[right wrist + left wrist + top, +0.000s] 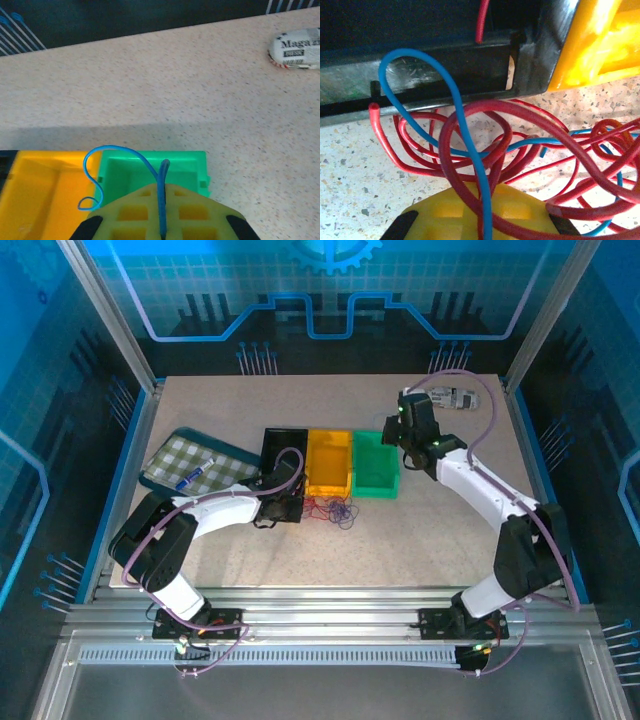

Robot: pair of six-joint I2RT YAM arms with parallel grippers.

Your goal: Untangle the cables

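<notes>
The right gripper moves down and back over the green bin's opening next and releases the blue wire, since the wire is still high above the bin.
The cables form a small tangle (333,510) on the table just in front of the yellow bin (329,462). In the left wrist view, thick red loops (470,131) and a thin blue wire (454,97) cross over each other. Both run down into the seam of my left gripper (485,220), which is shut on them beside the black bin (420,50). My right gripper (162,220) is shut on a separate blue wire (120,149). It holds that wire above the green bin (150,162), and the free end curls left over the yellow bin (45,185).
Black (284,440), yellow and green (375,465) bins stand side by side mid-table. A checkered tray (170,452) with a blue pen (193,477) lies at the left. A crumpled printed packet (455,398) rests at the far right corner. Frame posts border the table.
</notes>
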